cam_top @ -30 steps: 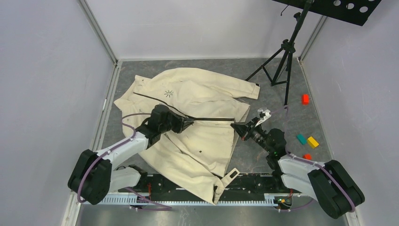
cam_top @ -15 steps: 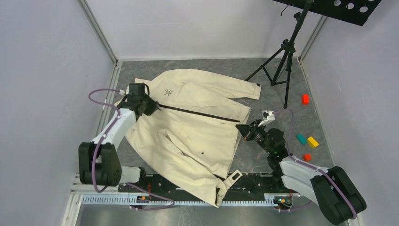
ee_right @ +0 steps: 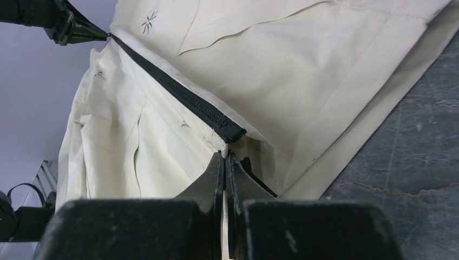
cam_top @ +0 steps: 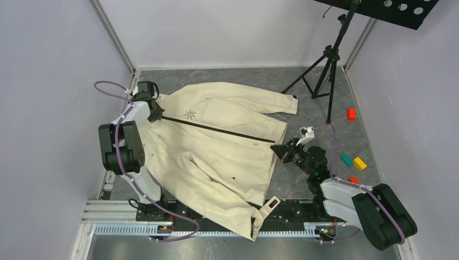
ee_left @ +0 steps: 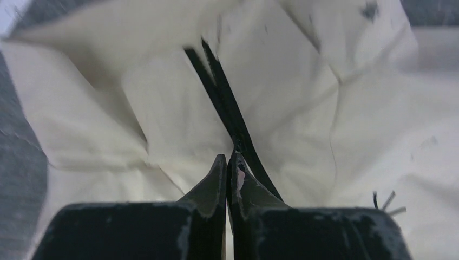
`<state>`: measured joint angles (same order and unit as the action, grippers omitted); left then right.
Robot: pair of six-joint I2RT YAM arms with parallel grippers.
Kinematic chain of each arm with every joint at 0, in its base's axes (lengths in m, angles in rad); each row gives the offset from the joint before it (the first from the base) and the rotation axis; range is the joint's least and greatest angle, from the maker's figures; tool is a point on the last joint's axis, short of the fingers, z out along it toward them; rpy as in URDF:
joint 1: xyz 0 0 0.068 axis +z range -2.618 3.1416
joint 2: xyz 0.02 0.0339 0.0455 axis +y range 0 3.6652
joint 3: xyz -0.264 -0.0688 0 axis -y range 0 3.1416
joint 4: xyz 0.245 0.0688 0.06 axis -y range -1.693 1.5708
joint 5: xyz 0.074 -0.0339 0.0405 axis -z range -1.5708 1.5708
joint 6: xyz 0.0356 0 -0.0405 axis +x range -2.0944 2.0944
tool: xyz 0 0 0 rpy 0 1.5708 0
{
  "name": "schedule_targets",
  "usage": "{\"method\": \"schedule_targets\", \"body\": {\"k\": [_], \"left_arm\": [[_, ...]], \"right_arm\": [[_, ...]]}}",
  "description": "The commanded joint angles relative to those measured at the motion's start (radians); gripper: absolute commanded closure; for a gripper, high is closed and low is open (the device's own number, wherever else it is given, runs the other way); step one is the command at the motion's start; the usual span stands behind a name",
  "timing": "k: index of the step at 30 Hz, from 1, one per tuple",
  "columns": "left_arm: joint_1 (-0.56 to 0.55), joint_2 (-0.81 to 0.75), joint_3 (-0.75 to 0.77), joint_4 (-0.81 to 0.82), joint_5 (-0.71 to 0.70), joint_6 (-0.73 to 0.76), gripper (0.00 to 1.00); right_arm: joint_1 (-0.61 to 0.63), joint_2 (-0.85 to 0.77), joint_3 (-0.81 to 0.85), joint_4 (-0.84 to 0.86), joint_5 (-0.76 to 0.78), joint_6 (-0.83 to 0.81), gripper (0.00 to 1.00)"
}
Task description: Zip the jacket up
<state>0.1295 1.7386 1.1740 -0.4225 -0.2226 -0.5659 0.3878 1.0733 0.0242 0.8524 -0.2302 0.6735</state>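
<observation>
The zipper tapes' collar ends are still open, so next I will move my left gripper to the left in the top view, pull the zipper pull onto them and let go of it.
The cream jacket lies spread on the grey floor, its black starburst logo near the collar. The dark zipper line runs straight from the collar to the hem. My left gripper is at the collar end, shut on the zipper pull; the zipper tapes split apart just beyond it. My right gripper is shut on the jacket's hem at the bottom end of the zipper. The right wrist view also shows the left gripper at the zipper's far end.
A black tripod stand stands at the back right. Small coloured blocks lie at the right: red, teal, yellow and orange. Grey walls close in on both sides. A metal rail runs along the near edge.
My left gripper has moved from the middle of the zipper up and left to the collar, and the dark zipper line has lengthened and straightened behind it. My right gripper has stayed at the hem.
</observation>
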Motion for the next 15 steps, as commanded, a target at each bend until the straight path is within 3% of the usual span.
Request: {"method": "schedule_targets", "body": {"k": [1, 10, 13, 14, 15], "left_arm": [[0.108, 0.099, 0.162, 0.153, -0.268, 0.153, 0.98], [0.179, 0.203, 0.27, 0.186, -0.295, 0.249, 0.98], [0.179, 0.211, 0.312, 0.142, -0.26, 0.225, 0.98], [0.177, 0.2, 0.323, 0.112, -0.264, 0.207, 0.92], [0.177, 0.187, 0.333, 0.081, -0.284, 0.181, 0.78]], "right_arm": [[-0.059, 0.011, -0.008, 0.008, 0.06, -0.033, 1.0], [-0.094, 0.03, -0.005, 0.005, -0.008, -0.048, 1.0], [-0.088, 0.047, 0.062, -0.109, -0.018, -0.14, 1.0], [-0.086, 0.054, 0.097, -0.173, -0.018, -0.175, 0.96], [-0.085, 0.065, 0.125, -0.23, -0.017, -0.202, 0.89]]}}
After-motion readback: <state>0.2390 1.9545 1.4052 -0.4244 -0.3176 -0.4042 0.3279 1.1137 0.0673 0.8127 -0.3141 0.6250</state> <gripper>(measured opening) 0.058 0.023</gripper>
